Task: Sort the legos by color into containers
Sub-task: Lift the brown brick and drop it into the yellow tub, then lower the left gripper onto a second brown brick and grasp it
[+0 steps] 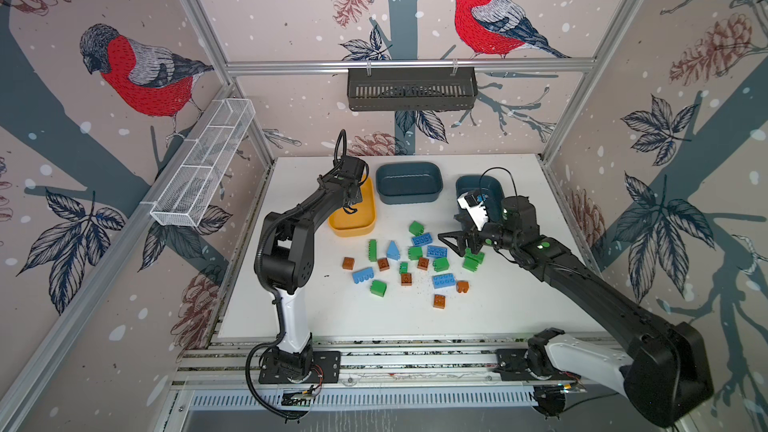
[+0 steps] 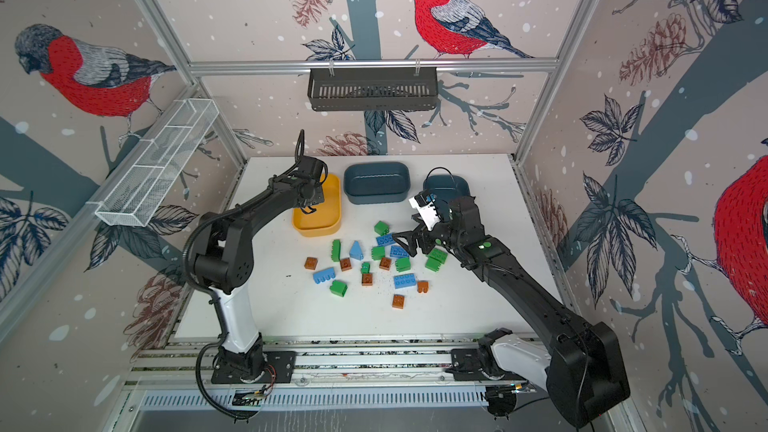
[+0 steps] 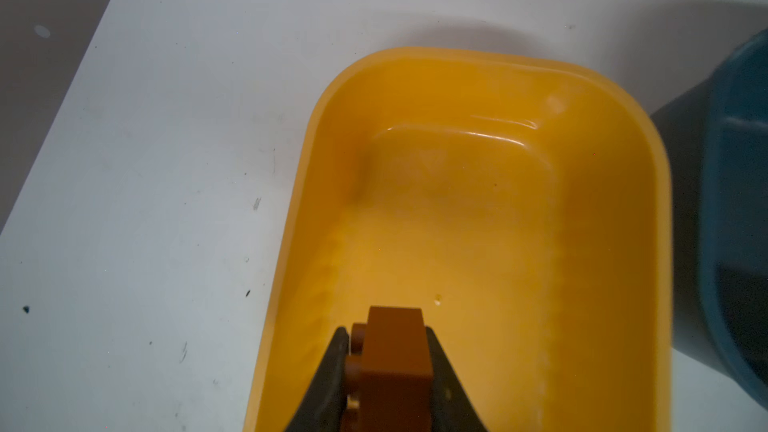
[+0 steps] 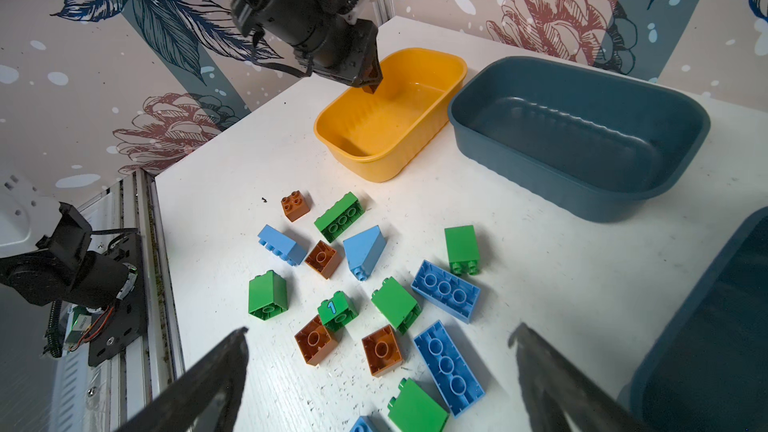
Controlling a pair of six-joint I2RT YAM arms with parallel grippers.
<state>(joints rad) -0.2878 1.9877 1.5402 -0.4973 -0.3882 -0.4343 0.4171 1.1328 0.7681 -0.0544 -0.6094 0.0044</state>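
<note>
Next, my left gripper moves down toward the bare bottom of the yellow container to release the brown-orange lego, since that container lies directly beneath the lego.
My left gripper (image 3: 386, 332) is shut on a brown-orange lego (image 3: 395, 367) and hangs over the near end of the yellow container (image 3: 457, 56), whose floor is bare. In a top view the left gripper (image 1: 353, 206) sits above that tub (image 1: 353, 229). My right gripper (image 4: 379, 332) is open with nothing between its fingers, above loose legos (image 1: 415, 259) in brown-orange, green and light blue spread mid-table. The right gripper (image 1: 455, 243) hovers at the pile's right side. Two dark teal containers stand at the back: the middle one (image 1: 409, 198) is bare inside, the right one (image 1: 465, 184) is partly hidden by my right wrist.
A white wire mesh tray (image 1: 203, 168) hangs on the left wall and a dark slotted basket (image 1: 411, 89) on the back rail. Both arm bases sit on the front rail (image 1: 415, 361). A brown lego (image 1: 439, 301) lies nearest the front.
</note>
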